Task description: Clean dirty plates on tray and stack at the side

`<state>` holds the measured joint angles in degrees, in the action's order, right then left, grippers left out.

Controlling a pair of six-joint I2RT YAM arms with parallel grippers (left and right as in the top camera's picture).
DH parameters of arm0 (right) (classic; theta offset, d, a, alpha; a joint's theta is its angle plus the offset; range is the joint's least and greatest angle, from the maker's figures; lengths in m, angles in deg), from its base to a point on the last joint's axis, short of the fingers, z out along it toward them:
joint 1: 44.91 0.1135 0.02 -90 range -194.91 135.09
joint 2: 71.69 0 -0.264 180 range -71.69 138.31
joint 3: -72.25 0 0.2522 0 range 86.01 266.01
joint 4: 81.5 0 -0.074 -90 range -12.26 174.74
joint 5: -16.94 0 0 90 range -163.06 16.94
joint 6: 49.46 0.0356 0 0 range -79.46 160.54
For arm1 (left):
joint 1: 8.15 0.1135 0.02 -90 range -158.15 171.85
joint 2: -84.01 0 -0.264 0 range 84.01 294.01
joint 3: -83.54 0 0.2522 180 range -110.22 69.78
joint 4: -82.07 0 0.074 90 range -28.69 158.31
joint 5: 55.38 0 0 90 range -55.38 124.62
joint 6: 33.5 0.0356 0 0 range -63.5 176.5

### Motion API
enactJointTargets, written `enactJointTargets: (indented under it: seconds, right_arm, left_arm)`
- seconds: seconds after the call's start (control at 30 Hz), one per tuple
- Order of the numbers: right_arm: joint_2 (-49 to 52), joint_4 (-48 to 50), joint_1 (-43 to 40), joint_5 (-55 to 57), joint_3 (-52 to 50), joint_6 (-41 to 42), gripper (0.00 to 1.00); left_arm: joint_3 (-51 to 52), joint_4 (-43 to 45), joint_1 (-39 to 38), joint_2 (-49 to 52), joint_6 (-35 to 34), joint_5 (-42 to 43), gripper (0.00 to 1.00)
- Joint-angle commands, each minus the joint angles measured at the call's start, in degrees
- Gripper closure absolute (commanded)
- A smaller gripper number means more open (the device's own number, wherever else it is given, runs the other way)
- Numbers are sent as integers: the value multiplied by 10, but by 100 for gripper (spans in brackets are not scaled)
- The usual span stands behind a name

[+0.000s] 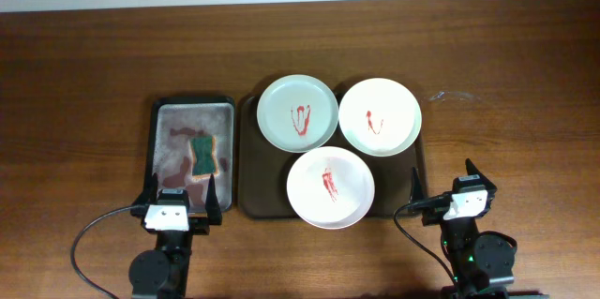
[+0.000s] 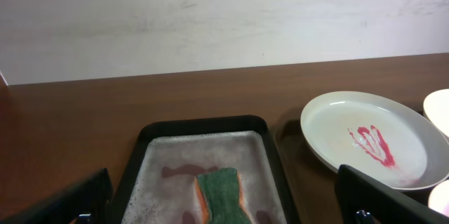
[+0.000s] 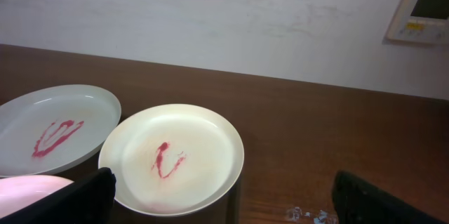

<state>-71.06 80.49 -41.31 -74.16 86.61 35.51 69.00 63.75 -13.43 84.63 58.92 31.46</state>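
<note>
The sponge lies flat in the grey metal tray [image 1: 164, 116]. My left gripper will next move outward, tip its fingers down and lower onto the sponge's narrow middle [image 1: 203, 156].
Three round plates with red sauce streaks lie on the dark brown tray [image 1: 251, 201]: a pale green plate [image 1: 297, 112] at back left, a white plate [image 1: 379, 116] at back right, a white plate [image 1: 330, 186] in front. A green and orange sponge [image 1: 203, 154] lies in the grey metal tray [image 1: 164, 116]. My left gripper [image 1: 181, 192] is open and empty, just in front of the sponge [image 2: 223, 194]. My right gripper [image 1: 442, 184] is open and empty, right of the brown tray's front corner. The right wrist view shows the back right plate [image 3: 172, 157] and the pale green plate [image 3: 52, 136].
The grey metal tray [image 2: 154, 147] stands left of the brown tray, its floor stained with reddish-brown patches. A small wet smear [image 1: 450, 96] marks the table right of the plates. Bare wooden table lies to the right and far left.
</note>
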Motion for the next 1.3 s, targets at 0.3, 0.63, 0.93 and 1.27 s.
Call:
enactJointTargets:
  seconds: [0.3,0.63,0.93,1.27]
  right_arm:
    - [-4,1,2,-6,-3,-5,1]
    - [5,23,1,-12,22,15,1]
    - [170,-144,2,-40,200,43,1]
    - [500,-337,2,-154,430,39,1]
  left_arm:
    - [3,0,3,-3,9,4,1]
    - [-12,-2,3,-3,9,-14,1]
    - [-170,-146,3,127,-30,-42,1]
    - [-400,-315,3,462,-41,36,1]
